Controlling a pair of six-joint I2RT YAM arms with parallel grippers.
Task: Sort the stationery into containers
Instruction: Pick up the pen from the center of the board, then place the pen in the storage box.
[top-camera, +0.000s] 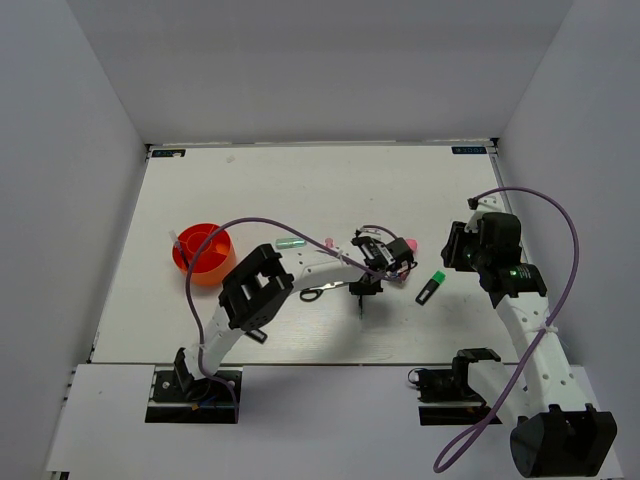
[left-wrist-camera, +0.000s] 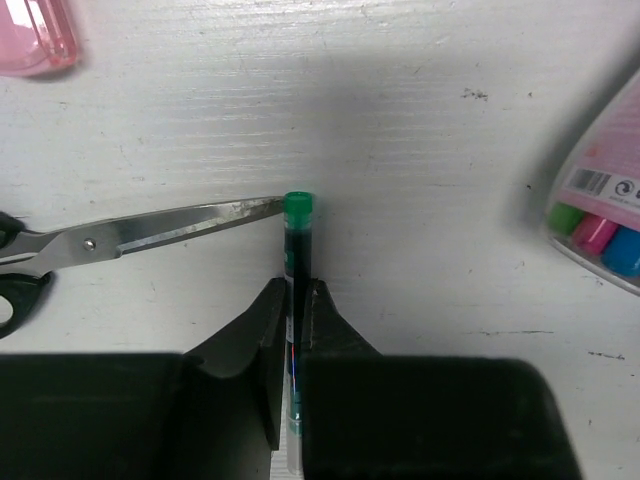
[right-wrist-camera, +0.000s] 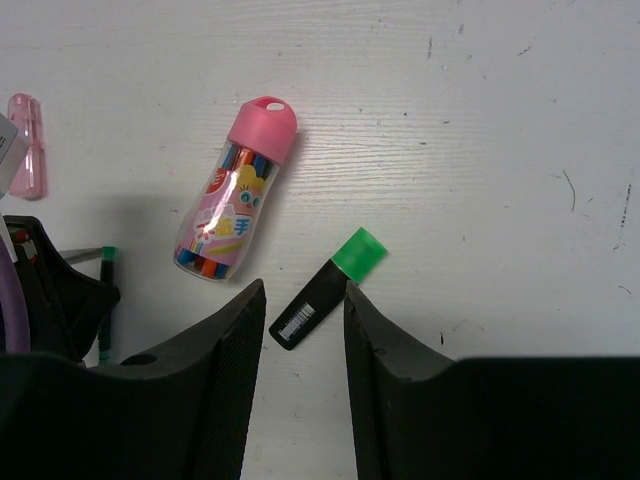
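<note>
The orange-red cup (top-camera: 203, 252) stands to the left of my left gripper in the top view. My left gripper will go up, carry the pen into the cup and release it.
My left gripper (left-wrist-camera: 296, 290) is shut on a thin dark pen (left-wrist-camera: 298, 235) with a green end, which lies on the table; both jaws press its barrel. The tip of the black-handled scissors (left-wrist-camera: 150, 232) touches the pen's green end. My right gripper (right-wrist-camera: 302, 290) stands open above the black green-capped marker (right-wrist-camera: 322, 292), which lies on the table and shows between the fingers. The pink-capped tube (right-wrist-camera: 235, 210) lies beside it. In the top view the orange-red cup (top-camera: 203, 252) stands at the left, the left gripper (top-camera: 365, 285) mid-table and the right gripper (top-camera: 452, 250) to its right.
A mint stick (top-camera: 290, 244) lies between the cup and the left gripper. A pink bottle (right-wrist-camera: 27, 145) lies beyond the scissors (top-camera: 325, 291). A purple cable (top-camera: 300, 228) arcs over the left arm. White walls enclose the table on three sides.
</note>
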